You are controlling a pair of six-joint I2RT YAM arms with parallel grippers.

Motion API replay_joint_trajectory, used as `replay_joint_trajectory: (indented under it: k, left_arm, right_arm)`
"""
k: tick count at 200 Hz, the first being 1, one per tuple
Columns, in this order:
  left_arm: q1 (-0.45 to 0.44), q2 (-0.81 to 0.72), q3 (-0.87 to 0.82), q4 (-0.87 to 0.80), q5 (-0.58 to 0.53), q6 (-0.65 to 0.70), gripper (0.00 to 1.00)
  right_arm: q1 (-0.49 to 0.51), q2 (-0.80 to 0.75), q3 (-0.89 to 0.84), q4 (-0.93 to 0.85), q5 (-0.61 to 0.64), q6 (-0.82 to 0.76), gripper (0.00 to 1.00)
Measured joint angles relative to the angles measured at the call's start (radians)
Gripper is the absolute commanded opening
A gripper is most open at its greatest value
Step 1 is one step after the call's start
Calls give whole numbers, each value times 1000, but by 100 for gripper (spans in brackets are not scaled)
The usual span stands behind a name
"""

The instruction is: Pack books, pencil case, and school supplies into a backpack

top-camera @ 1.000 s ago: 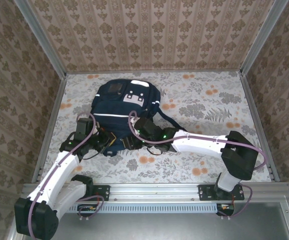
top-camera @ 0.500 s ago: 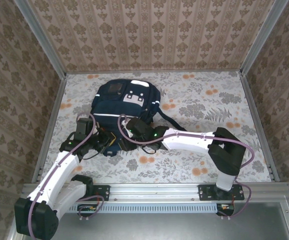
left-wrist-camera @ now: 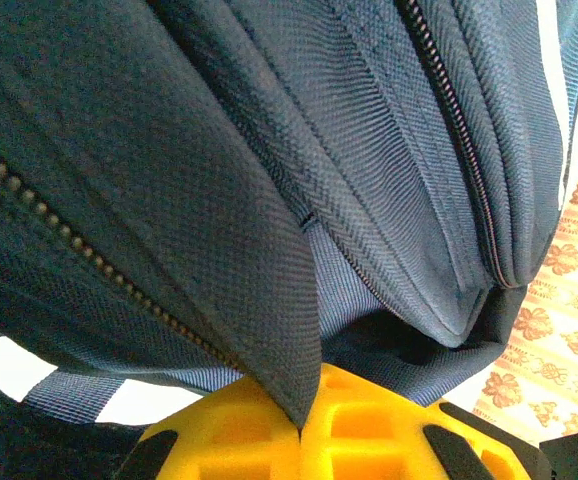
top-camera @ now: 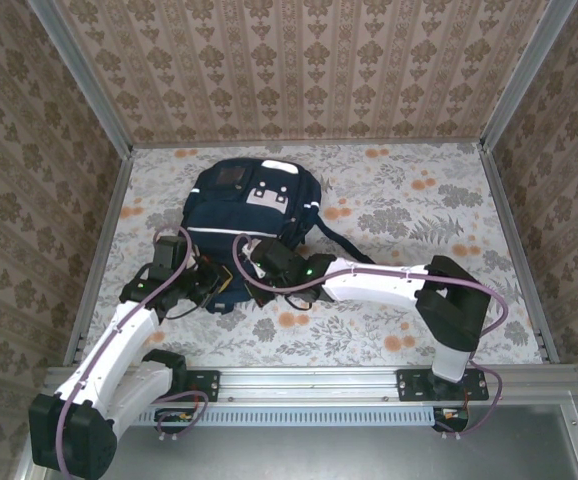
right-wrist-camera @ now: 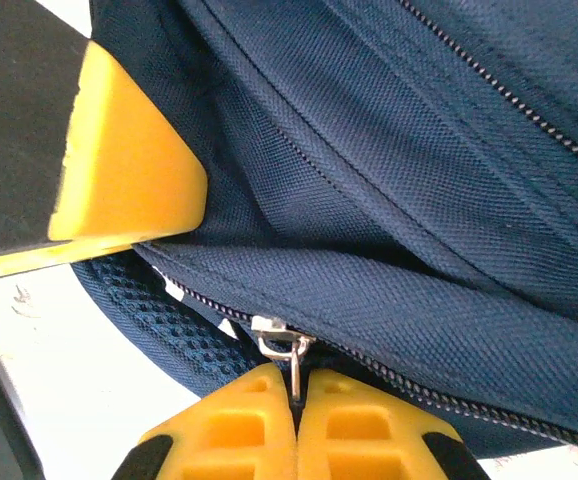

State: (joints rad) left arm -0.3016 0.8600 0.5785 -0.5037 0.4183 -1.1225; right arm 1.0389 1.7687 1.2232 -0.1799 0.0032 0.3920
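Observation:
The pull goes outward along its line of teeth in my right gripper next and comes free there. The bag's edge by the dark strap [top-camera: 311, 222] lies outward of that gripper.
The navy backpack [top-camera: 254, 205] lies flat at the table's middle left, its near edge toward the arms. My left gripper [left-wrist-camera: 302, 432] is shut on a fold of the backpack's fabric [left-wrist-camera: 269, 330] beside a zipper line; from above the left gripper [top-camera: 219, 285] sits at the bag's near-left edge. My right gripper [right-wrist-camera: 296, 400] is shut on the metal zipper pull [right-wrist-camera: 287, 350]; from above the right gripper [top-camera: 253, 262] is at the bag's near edge, close to the left one. A yellow finger [right-wrist-camera: 119, 170] of the left gripper shows in the right wrist view. Books, pencil case and school supplies are hidden.
A dark strap [top-camera: 339, 240] trails right from the backpack. Patterned walls and metal rails [top-camera: 104, 230] fence the floral tabletop [top-camera: 429, 200] on three sides. The right arm's white link [top-camera: 389, 285] stretches across the near middle.
The right arm slid left along the backpack's near edge and its jaws closed on the zipper pull. The left gripper kept its hold on the fabric.

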Motion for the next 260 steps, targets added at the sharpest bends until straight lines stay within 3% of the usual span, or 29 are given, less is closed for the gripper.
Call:
replay_joint_trajectory:
  k: [56,108,211,260]
  left_arm:
    - [7,-1,20,-27,11,2,0]
    - [75,-34,29,-91,5,26,0]
    - [145,-66,51,-158,68,73,0]
    - [145,-51,51,-114,113,74,0]
  right_arm:
    - [-1,-60,-2,-115,99,13,0]
    - [-143,-78,-87,-150,122,33,0]
    - [-397,29,-84,-105,40,-17,0]
    - [-447,71,-16,-141,-17,-23,0]
